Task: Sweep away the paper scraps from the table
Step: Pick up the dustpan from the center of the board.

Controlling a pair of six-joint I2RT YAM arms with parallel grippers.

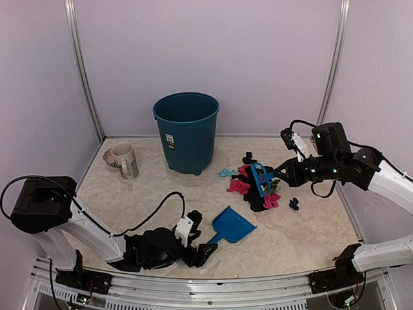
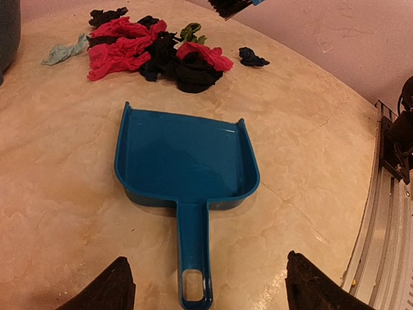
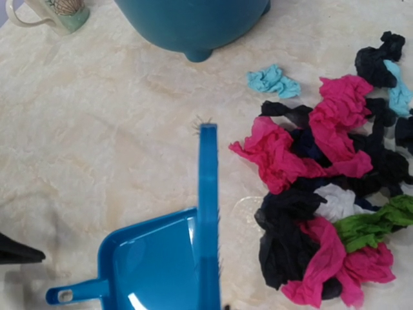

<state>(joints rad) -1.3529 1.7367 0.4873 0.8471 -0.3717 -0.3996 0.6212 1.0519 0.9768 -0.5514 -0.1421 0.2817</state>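
My left gripper lowers and advances along the dustpan handle toward the pan next, then closes, since my open fingers are still above the handle's end.
The paper scraps point(image 1: 253, 188) lie in a pink, black, teal and green pile right of centre on the table point(image 1: 303, 232), with one dark bit apart to the right. My right gripper point(image 1: 281, 173) is shut on a blue hand brush point(image 1: 261, 179) that hangs over the pile. In the right wrist view the brush point(image 3: 208, 213) runs up the middle, left of the scraps point(image 3: 322, 194) and across the dustpan point(image 3: 145, 265). The blue dustpan point(image 1: 231, 225) lies flat, mouth toward the scraps point(image 2: 155, 48). My left gripper point(image 2: 206, 285) is open above the end of the dustpan point(image 2: 187, 161) handle, without touching it.
A teal bin point(image 1: 187, 132) stands at the back centre and a mug point(image 1: 124, 159) at the back left. Lilac walls close in three sides. The metal front rail point(image 2: 381, 245) runs along the near edge, by the right arm's base.
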